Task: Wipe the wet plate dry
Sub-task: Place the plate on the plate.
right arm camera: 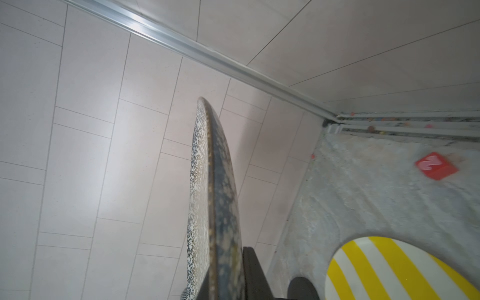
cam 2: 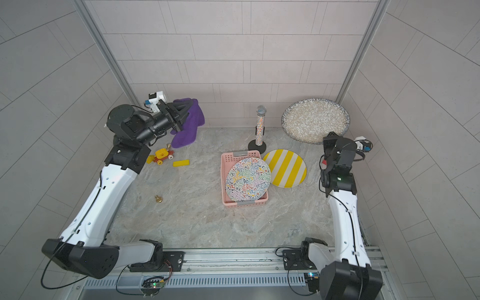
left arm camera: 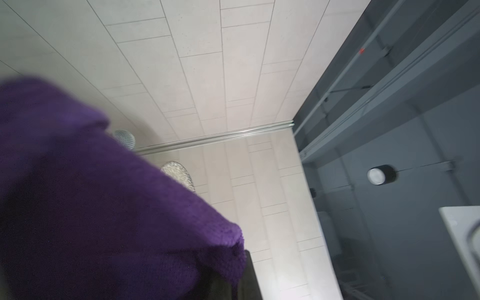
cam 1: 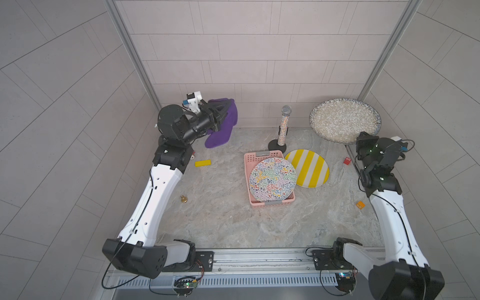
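Next, my right gripper comes down and back, lays the speckled plate (cam 1: 345,120) over the yellow-striped plate (cam 1: 311,172) and releases it, since it is held tilted high off the table.
A large speckled plate (cam 1: 345,120) (cam 2: 315,120) is held tilted up off the table at the back right. My right gripper (cam 1: 362,136) (cam 2: 331,136) is shut on its near rim. The right wrist view shows the plate (right arm camera: 213,197) edge-on between the dark fingers (right arm camera: 253,272). At the back left my left gripper (cam 1: 227,105) (cam 2: 191,104) is raised and shut on a purple cloth (cam 1: 223,130) (cam 2: 188,130), which hangs down from it. The cloth (left arm camera: 91,207) fills much of the left wrist view and hides one finger. Cloth and plate are far apart.
A pink basket (cam 1: 249,158) in the middle holds a squiggle-patterned plate (cam 1: 272,179); a yellow-striped plate (cam 1: 309,168) lies beside it. Behind them stands a microphone on a stand (cam 1: 283,127). A yellow block (cam 1: 202,163), brass bell (cam 1: 184,199), red cube (cam 1: 347,161), orange piece (cam 1: 360,205) and toy car (cam 2: 162,155) lie scattered.
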Action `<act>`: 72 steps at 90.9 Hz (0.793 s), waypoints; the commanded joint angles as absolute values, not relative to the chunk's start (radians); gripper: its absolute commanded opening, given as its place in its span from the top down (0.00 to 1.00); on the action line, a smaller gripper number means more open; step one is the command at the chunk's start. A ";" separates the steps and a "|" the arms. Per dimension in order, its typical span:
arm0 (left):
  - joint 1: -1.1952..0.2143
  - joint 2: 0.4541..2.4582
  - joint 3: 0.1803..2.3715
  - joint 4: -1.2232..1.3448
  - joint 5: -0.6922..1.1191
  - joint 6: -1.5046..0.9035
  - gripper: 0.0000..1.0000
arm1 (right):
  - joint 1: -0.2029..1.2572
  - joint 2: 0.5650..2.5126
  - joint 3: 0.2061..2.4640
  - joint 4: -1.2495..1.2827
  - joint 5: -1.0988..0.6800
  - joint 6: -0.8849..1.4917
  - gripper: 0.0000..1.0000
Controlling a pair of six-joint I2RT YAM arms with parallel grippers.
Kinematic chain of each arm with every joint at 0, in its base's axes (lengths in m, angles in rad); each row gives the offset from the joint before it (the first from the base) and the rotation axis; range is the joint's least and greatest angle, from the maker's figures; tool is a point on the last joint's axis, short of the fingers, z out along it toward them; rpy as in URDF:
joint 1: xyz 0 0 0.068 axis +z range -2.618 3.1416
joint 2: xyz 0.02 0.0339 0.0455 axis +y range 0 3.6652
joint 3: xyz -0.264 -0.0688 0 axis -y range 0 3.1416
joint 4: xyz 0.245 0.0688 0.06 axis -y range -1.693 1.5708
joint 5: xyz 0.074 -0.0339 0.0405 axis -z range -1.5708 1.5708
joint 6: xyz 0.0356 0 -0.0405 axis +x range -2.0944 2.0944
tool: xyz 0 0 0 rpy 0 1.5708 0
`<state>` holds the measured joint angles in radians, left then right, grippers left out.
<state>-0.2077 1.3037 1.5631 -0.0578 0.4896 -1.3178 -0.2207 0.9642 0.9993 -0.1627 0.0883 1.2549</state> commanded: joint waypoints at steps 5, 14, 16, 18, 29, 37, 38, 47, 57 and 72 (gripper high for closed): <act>-0.211 1.293 1.550 -0.506 0.443 -0.890 1.00 | -0.209 0.842 0.969 -0.110 0.109 1.160 1.00; -0.212 1.285 1.506 -0.532 0.428 -0.844 1.00 | -0.210 0.816 0.908 -0.116 0.086 1.110 1.00; -0.213 1.283 1.496 -0.534 0.428 -0.838 1.00 | -0.209 0.816 0.895 -0.115 0.076 1.094 1.00; -0.214 1.283 1.486 -0.533 0.428 -0.832 1.00 | -0.209 0.816 0.888 -0.113 0.063 1.082 1.00; -0.229 1.280 1.450 -0.533 0.432 -0.810 1.00 | -0.209 0.829 0.830 -0.085 0.010 1.042 1.00; -0.234 1.279 1.439 -0.537 0.431 -0.802 1.00 | -0.209 0.844 0.782 -0.036 -0.012 1.027 1.00; -0.233 1.278 1.438 -0.538 0.430 -0.801 1.00 | -0.209 0.847 0.777 -0.032 -0.016 1.024 1.00; -0.233 1.280 1.424 -0.546 0.422 -0.787 1.00 | -0.208 0.885 0.737 0.013 -0.096 1.003 1.00; -0.233 1.284 1.383 -0.563 0.400 -0.776 1.00 | -0.197 0.917 0.696 0.044 -0.123 1.006 1.00; -0.233 1.291 1.320 -0.543 0.423 -0.777 1.00 | -0.194 0.960 0.630 0.151 -0.127 1.019 1.00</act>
<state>-0.2298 1.2957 1.3567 -0.5346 0.4156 -0.8089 -0.1955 0.9806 0.6048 -0.1913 -0.0746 0.9760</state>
